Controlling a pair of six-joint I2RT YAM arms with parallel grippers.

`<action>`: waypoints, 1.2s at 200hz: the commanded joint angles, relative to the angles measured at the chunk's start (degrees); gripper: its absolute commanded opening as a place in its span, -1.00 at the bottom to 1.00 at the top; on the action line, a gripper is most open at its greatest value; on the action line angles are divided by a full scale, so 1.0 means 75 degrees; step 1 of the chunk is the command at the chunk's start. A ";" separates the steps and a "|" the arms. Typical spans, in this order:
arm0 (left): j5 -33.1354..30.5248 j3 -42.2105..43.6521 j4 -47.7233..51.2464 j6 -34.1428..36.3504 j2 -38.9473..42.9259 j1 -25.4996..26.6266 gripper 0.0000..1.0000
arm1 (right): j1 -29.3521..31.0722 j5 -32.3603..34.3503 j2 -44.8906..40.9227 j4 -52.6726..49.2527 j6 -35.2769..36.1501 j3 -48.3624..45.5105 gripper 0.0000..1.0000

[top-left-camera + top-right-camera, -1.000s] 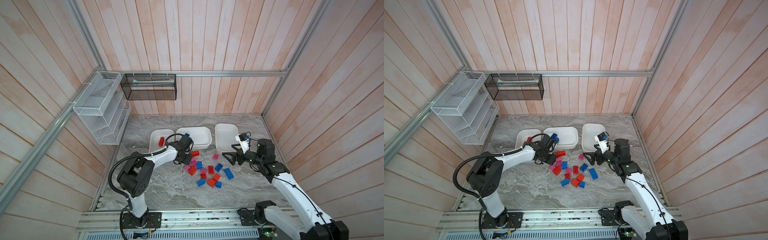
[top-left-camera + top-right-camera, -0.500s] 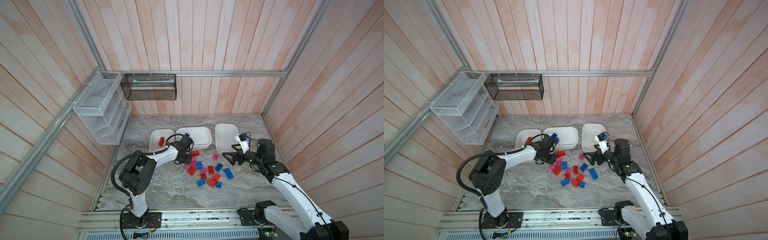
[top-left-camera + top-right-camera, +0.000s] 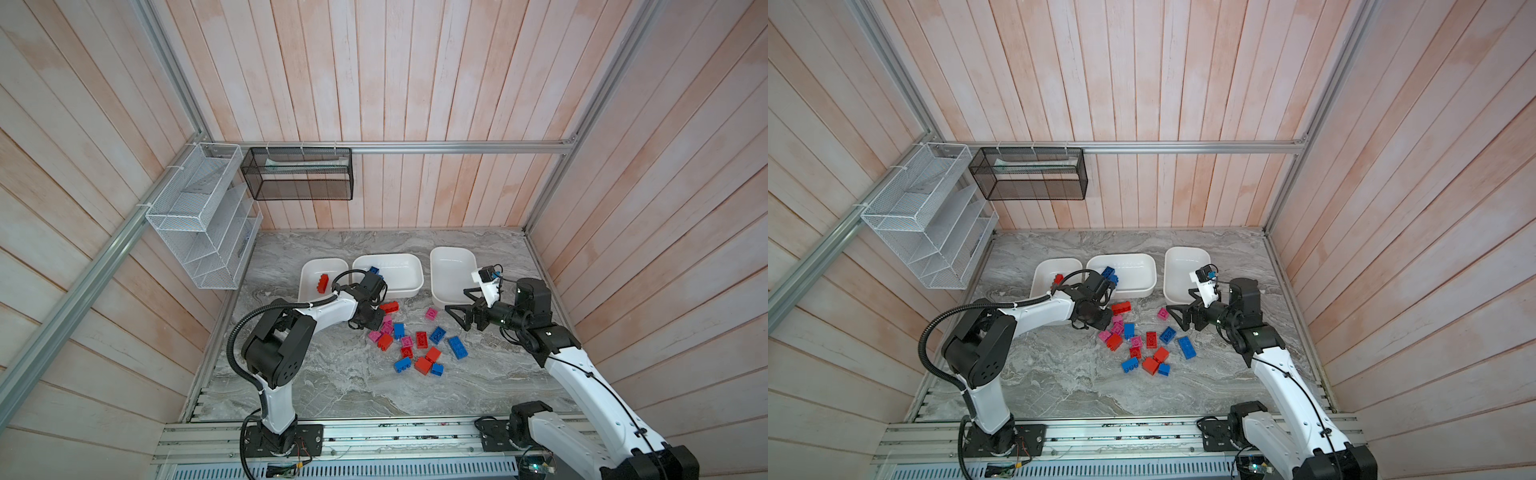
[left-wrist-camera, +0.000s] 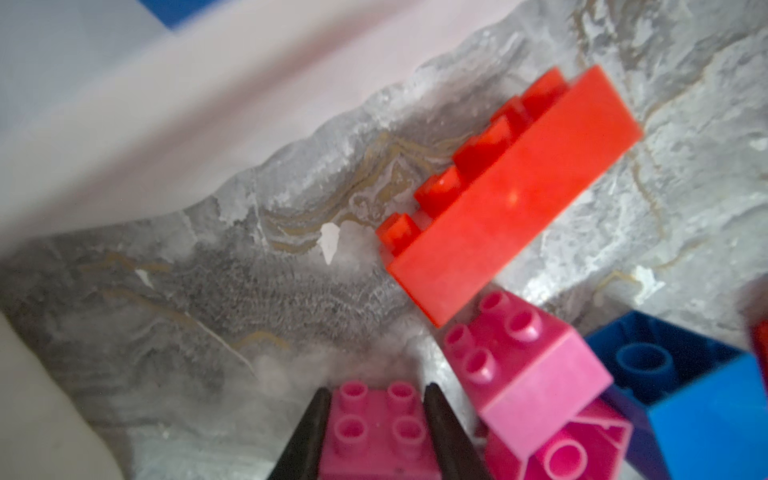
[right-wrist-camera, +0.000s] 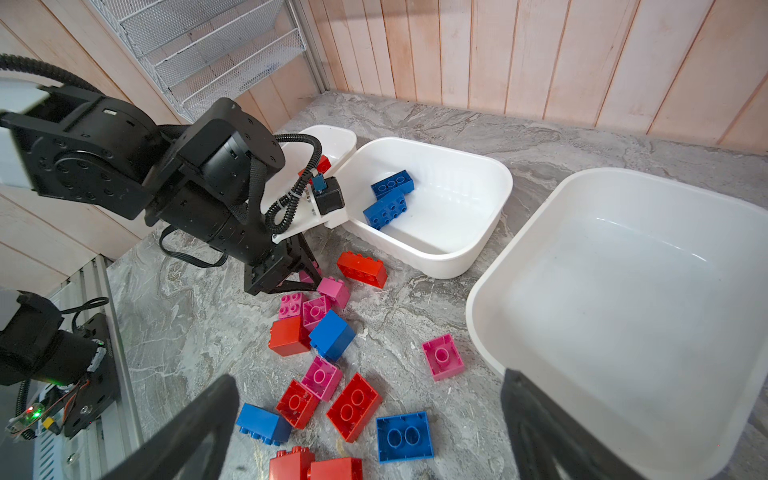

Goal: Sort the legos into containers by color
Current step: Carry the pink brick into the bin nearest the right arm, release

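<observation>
The left gripper should rise outward past the blue legos' container and let go of the pink lego over the empty container (image 3: 452, 278), because the other containers hold red and blue.
Red, blue and pink legos (image 3: 415, 340) lie in a loose pile on the marble top. My left gripper (image 4: 377, 388) is down at the pile's left edge, and its black fingers (image 4: 316, 419) press both sides of a square pink lego (image 4: 376, 432). An oblong red lego (image 4: 511, 199) lies just beyond it. My right gripper (image 5: 368, 376) hangs open and empty above the pile's right side. Of the three white containers, the left one (image 3: 309, 270) holds a red lego (image 3: 323, 283), the middle one (image 5: 478, 232) holds two blue legos (image 5: 388, 195), and the right one (image 5: 623, 299) is empty.
A white wire-mesh rack (image 3: 199, 216) hangs on the left wall and a black mesh basket (image 3: 297, 178) on the back wall. Wooden walls close in three sides. An aluminium rail (image 3: 374, 436) with both arm bases runs along the front.
The left jaws have narrowed onto the pink lego, with the left arm almost in place. The right arm has not moved.
</observation>
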State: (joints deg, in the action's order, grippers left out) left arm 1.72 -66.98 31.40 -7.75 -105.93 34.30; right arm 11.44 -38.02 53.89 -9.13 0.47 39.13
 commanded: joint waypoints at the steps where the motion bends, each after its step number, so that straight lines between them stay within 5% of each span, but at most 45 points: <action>1: 0.0164 -0.0551 0.0455 -0.0140 0.0538 0.0069 -0.46 | 0.0000 0.0205 -0.0038 -0.0171 0.0132 -0.0021 0.96; 48: 0.1380 -0.1805 0.0278 -0.0486 0.0765 0.0414 -0.46 | -0.0106 0.0419 -0.0037 -0.0107 0.0136 0.0165 0.96; 97: 0.1971 -0.3972 -0.0332 -0.0829 -0.0958 0.0774 -0.46 | -0.0803 0.0585 -0.0005 -0.0296 0.0101 0.0424 0.96; 161: 0.0970 -0.7144 -0.1051 -0.1139 -0.3605 0.1191 -0.46 | -0.1268 0.1245 -0.0094 -0.0407 -0.0082 0.0597 0.96; 205: 0.0457 -0.8109 -0.1661 -0.0823 -0.4867 0.1330 -0.45 | -0.1316 0.1378 -0.0210 -0.0674 -0.0063 0.0670 0.96; 240: 0.0203 -0.8311 -0.1700 -0.0583 -0.5198 0.1414 -0.13 | -0.1326 0.1417 -0.0416 -0.0963 -0.0017 0.0665 0.96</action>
State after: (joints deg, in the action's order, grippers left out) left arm 5.50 -127.94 20.53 -14.06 -143.90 44.31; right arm 1.76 -28.32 52.29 -13.54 0.23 42.48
